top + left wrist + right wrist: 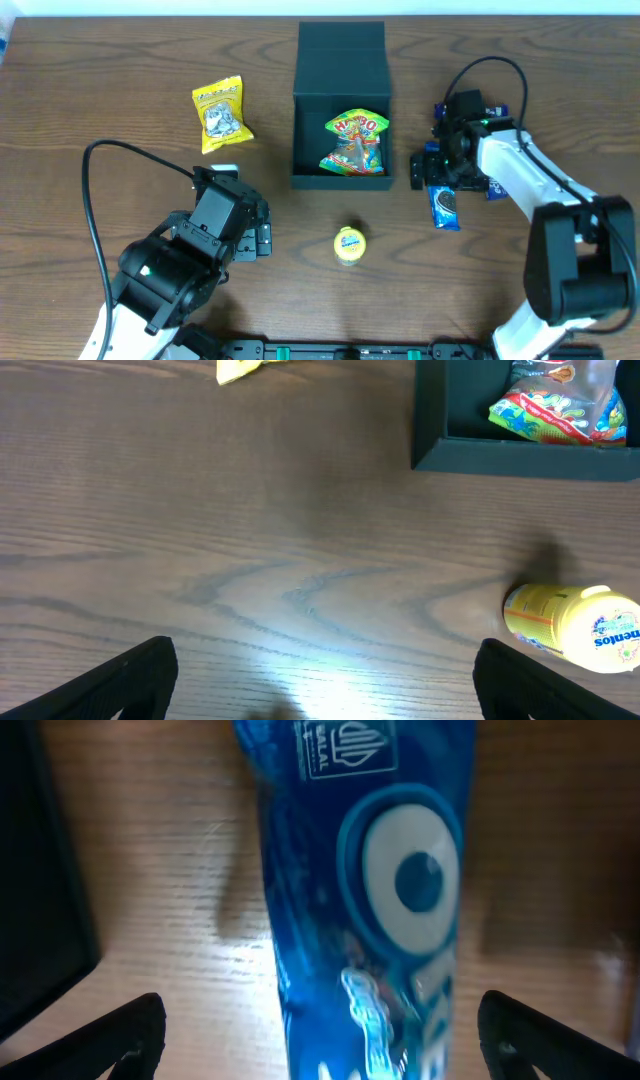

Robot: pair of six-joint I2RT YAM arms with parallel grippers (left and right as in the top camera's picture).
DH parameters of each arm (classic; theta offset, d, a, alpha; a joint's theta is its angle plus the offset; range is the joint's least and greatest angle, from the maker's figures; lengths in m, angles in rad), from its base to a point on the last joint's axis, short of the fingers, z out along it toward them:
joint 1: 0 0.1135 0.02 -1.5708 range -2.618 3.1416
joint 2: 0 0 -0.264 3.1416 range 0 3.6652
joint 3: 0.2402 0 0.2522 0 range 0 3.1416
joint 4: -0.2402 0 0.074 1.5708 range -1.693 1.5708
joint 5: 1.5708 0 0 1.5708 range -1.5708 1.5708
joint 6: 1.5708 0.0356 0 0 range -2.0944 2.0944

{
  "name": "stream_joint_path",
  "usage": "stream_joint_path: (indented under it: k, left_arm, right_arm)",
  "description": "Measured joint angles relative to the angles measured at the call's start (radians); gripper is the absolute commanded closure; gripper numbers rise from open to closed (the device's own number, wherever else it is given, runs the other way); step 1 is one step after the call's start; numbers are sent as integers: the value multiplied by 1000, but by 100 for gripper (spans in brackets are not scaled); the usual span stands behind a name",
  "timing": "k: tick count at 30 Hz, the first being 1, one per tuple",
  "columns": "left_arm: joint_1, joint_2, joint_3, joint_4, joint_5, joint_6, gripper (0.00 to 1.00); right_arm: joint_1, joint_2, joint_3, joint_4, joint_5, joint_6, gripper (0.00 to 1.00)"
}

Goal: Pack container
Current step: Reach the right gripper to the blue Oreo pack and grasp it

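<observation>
The blue cookie packet is already between my spread fingers. My right gripper should go down over its middle next, then close across its long sides.
The dark container stands open at the table's middle back, with a colourful gummy bag inside; its corner and the bag also show in the left wrist view. My right gripper is open and hovers over a blue cookie packet right of the container; the packet lies between the spread fingers, apart from both. My left gripper is open and empty over bare wood. A small yellow candy tub lies in front of the container, also in the left wrist view.
A yellow snack bag lies left of the container; its edge shows in the left wrist view. Black cables run from both arms. The container's dark wall is just left of the right gripper.
</observation>
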Motion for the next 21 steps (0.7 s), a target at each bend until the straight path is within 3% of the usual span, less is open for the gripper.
stream_joint_path:
  k: [12,21]
  left_arm:
    - [0,0,0,0,0,0,5]
    - [0,0,0,0,0,0,5]
  right_arm:
    - [8,35,0,26,-1,0,1]
    - [8,35,0,-4,4,-14,17]
